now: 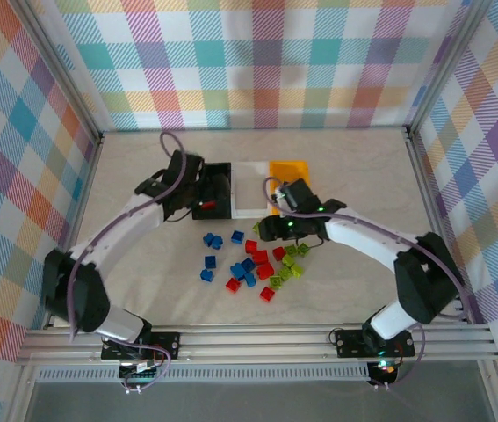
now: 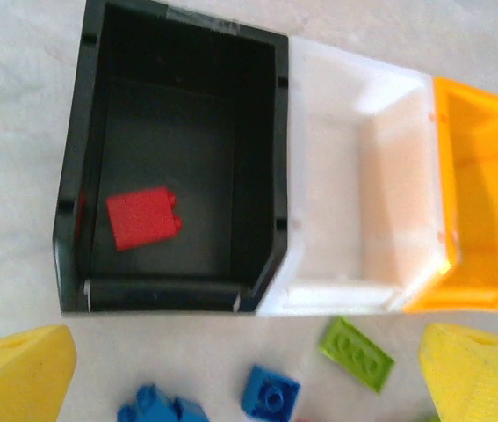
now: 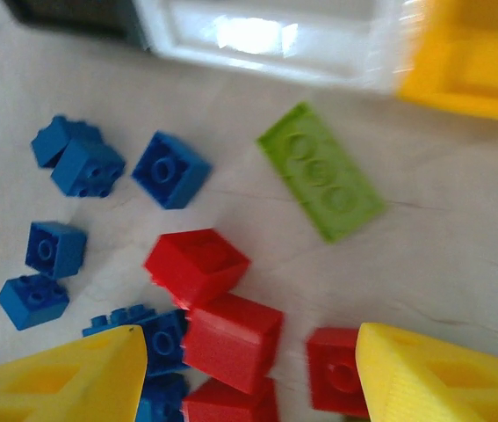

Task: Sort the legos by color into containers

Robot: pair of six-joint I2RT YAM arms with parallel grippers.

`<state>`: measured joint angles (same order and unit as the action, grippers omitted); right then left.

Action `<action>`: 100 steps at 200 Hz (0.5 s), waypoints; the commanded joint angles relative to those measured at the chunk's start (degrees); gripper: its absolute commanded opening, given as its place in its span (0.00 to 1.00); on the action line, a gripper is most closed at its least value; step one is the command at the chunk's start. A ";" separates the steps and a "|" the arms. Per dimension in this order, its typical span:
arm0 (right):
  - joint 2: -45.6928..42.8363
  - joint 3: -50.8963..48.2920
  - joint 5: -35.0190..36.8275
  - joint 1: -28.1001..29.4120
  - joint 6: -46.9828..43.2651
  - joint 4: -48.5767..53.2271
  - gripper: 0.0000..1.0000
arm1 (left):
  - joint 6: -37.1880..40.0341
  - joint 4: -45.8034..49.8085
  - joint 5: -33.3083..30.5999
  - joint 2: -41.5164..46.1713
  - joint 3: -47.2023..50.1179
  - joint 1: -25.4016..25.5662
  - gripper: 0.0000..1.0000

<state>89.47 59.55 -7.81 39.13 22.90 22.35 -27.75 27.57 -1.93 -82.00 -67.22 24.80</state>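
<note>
My right gripper will next move toward the blue bricks and down over the red brick nearest the white bin, because that brick is below the gripper and nearer the blue bricks.
Three containers stand in a row at the back: black bin (image 1: pixel 222 169), white bin (image 1: pixel 249 189) and orange-yellow bin (image 1: pixel 288 169). One red brick (image 2: pixel 143 218) lies inside the black bin (image 2: pixel 169 294). My left gripper (image 2: pixel 249 378) hangs open and empty over that bin's near edge. Loose legos lie in front: blue bricks (image 1: pixel 212 239), red bricks (image 1: pixel 262 259), lime green bricks (image 1: pixel 291 264). My right gripper (image 3: pixel 253 378) is open above the red bricks (image 3: pixel 233 341), holding nothing. A flat lime plate (image 3: pixel 321 171) lies near the white bin (image 3: pixel 257 40).
The table (image 1: pixel 143 281) is ringed by a metal frame and checkered walls. Bare table lies left of the blue bricks and right of the green ones. The white bin (image 2: pixel 319 176) and orange-yellow bin (image 2: pixel 486 176) look empty where their insides show.
</note>
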 commanded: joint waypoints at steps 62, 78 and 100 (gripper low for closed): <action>15.36 11.13 7.56 7.97 -4.56 2.08 0.63 | -7.76 -4.76 4.38 21.50 22.00 -0.80 1.00; 16.66 11.38 8.44 8.14 -4.75 2.67 0.61 | -8.09 -4.86 4.48 22.48 23.24 -0.82 1.00; 17.81 11.37 8.52 8.27 -5.18 2.39 0.57 | -8.42 -5.20 4.81 22.21 23.87 -0.80 1.00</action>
<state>105.82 69.73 -0.97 46.92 19.25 23.49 -35.05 23.70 2.04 -60.49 -44.47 24.64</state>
